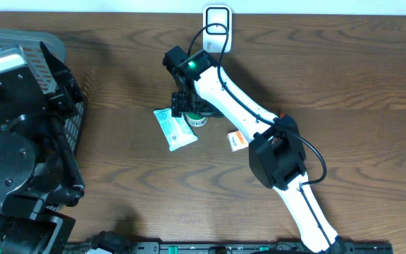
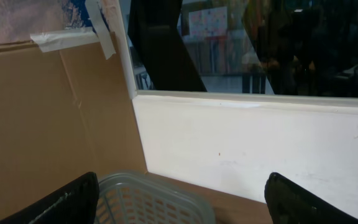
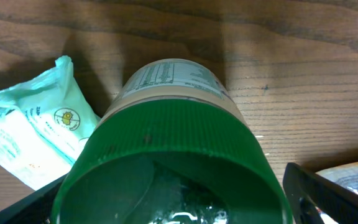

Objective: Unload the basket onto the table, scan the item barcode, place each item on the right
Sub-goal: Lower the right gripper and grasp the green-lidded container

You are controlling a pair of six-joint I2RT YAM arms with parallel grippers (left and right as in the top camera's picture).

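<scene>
My right gripper turns slightly next, lowers past the lid and closes around the jar's body, since the printed label shows beyond the green lid [image 3: 166,162].
A jar with a green ribbed lid [image 3: 166,162] and a printed label stands upright on the wooden table, its lid turned toward the right wrist camera. My right gripper [image 3: 173,205] stands open around it, the black fingers [image 3: 331,199] on either side, with a gap showing beside the lid. In the overhead view the right gripper [image 1: 184,106] hangs over the jar [image 1: 197,120] at mid-table. My left gripper [image 2: 182,199] is open and holds nothing, above the grey basket [image 2: 148,199].
A mint-and-white pouch [image 1: 173,129] lies left of the jar, touching it. A small orange-and-white box [image 1: 237,140] sits to its right. A white device [image 1: 217,17] stands at the far edge. The grey basket [image 1: 5,39] and left arm [image 1: 20,141] fill the left side.
</scene>
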